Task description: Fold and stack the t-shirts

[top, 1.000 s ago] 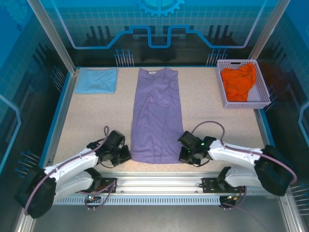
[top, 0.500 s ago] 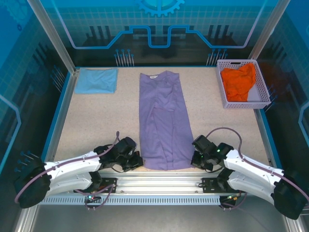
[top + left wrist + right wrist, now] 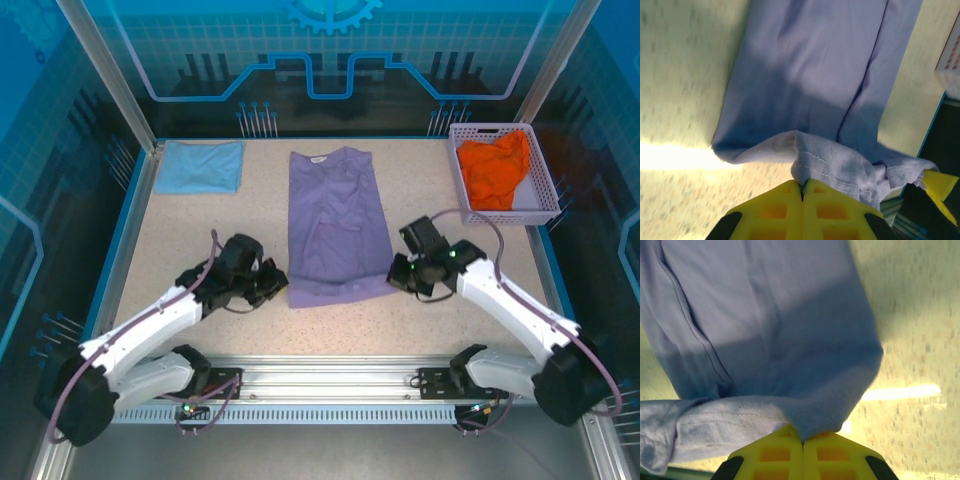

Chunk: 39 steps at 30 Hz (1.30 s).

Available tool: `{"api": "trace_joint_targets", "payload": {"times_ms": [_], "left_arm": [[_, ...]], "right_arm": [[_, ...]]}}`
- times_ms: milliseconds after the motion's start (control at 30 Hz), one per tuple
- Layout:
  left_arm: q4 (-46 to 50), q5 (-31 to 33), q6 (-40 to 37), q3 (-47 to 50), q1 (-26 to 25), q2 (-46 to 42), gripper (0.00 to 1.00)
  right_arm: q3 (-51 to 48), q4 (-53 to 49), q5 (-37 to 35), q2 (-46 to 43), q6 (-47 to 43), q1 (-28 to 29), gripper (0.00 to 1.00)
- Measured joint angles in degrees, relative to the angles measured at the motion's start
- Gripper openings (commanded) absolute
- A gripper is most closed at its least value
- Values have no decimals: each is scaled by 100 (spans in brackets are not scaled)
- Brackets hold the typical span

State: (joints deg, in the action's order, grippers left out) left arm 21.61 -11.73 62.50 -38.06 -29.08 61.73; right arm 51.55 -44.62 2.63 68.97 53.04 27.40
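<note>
My left gripper will move the hem corner outward and let it go on the middle of the purple shirt, because the middle of that shirt is lying flat outward of my left gripper.
The lavender-purple t-shirt (image 3: pixel 335 225) lies lengthwise in the middle of the table, folded narrow, collar at the far end. Its near hem is lifted off the table and carried toward the collar. My left gripper (image 3: pixel 277 290) is shut on the hem's left corner (image 3: pixel 805 165). My right gripper (image 3: pixel 398 278) is shut on the hem's right corner (image 3: pixel 810 425). The light blue t-shirt (image 3: pixel 201 166) lies folded flat at the far left corner. The orange t-shirt (image 3: pixel 493 170) sits crumpled in the basket (image 3: pixel 545 185) at the far right.
The pale lattice basket stands against the right edge. Blue rails (image 3: pixel 120 245) border the table on the left, far and right sides. A metal rail (image 3: pixel 330 385) with the arm bases runs along the near edge. Bare speckled tabletop (image 3: pixel 200 240) lies either side of the purple shirt.
Both grippers pulled the purple shirt's hem toward the near edge, then lifted it and carried it away from the edge, so the shirt now looks shorter.
</note>
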Motion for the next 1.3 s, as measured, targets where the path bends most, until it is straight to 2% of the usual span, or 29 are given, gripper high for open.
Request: {"api": "trace_joint_targets", "payload": {"times_ms": [167,400,667,900,967,1033,1067,1133,1233,1300], "left_arm": [[-120,-461,-461,-1073,734,1537,0],[-225,-739,-752,-2227,1167,3252,0],[-212,-743,-892,-2872,1534,4039,0],[-168,-741,-909,-3086,1602,4310,0],[-155,-737,-909,-3112,1639,4369,13],[-111,-717,-907,-3147,1690,4415,13],[-94,-715,-907,-3169,1707,4433,19],[-74,-686,-892,-3237,1773,4448,37],[4,-640,-914,-3447,1906,4448,53],[46,-557,-979,-3585,1974,4411,57]], "right_arm": [[1086,136,411,1458,-531,-763,0],[2485,164,802,3204,-968,-1314,0],[3521,96,1281,4564,-1182,-1628,0],[4009,-70,1443,5010,-1222,-1633,1],[4122,-111,1460,5099,-1220,-1635,9],[4238,-151,1493,5206,-1231,-1650,20],[4286,-166,1502,5250,-1237,-1661,26],[4382,-208,1523,5335,-1207,-1731,41],[4503,-293,1556,5348,-1163,-1895,50],[4527,-282,1554,5278,-1130,-2024,51]]}}
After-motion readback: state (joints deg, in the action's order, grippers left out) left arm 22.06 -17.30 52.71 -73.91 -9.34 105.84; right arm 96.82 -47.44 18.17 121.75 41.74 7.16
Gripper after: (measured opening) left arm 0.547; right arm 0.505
